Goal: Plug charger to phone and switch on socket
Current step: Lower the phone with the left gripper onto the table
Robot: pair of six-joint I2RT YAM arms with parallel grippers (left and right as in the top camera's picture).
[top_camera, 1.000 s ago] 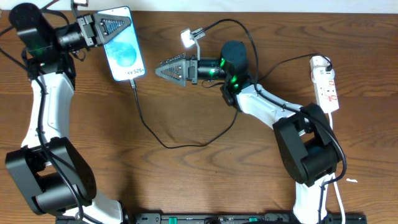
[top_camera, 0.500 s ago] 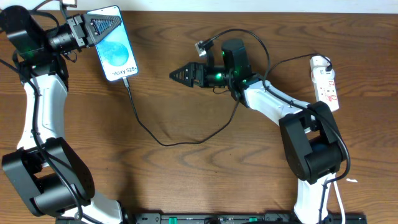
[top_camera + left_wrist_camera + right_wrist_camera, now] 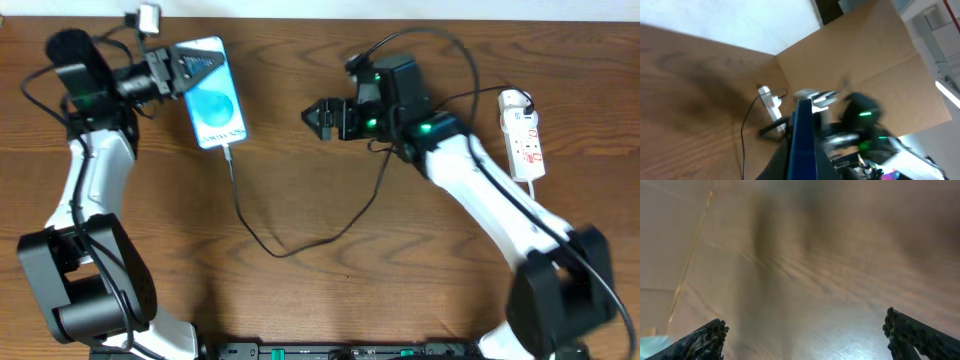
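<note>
I should lower my left gripper and draw it back next, and let go of the phone on bare wood beside the cable [image 3: 221, 216], because the charger [image 3: 290, 250] is plugged into the phone's bottom edge.
My left gripper [image 3: 198, 63] is shut on the top end of the phone [image 3: 216, 108], whose blue screen faces up at the far left. In the left wrist view the phone [image 3: 803, 135] shows edge-on between the fingers [image 3: 805, 167]. The charger [image 3: 290, 250], a thin black cable, hangs from the phone's lower edge and loops across the table toward the right arm; its tip appears seated in the phone. My right gripper [image 3: 322, 117] is open and empty, right of the phone, above bare wood [image 3: 807, 337]. The white socket [image 3: 524, 135] lies at the far right; it also shows in the left wrist view [image 3: 771, 102].
The wooden table [image 3: 400, 280] runs to a pale wall at the back. A cardboard panel [image 3: 860, 55] stands behind the table in the left wrist view. The robots' thicker black cables arch over the right arm [image 3: 440, 45]. Both arm bases stand at the front edge.
My left gripper has swung the phone to the right, and the cable followed. My right gripper has drawn back to the right and its fingers have opened.
</note>
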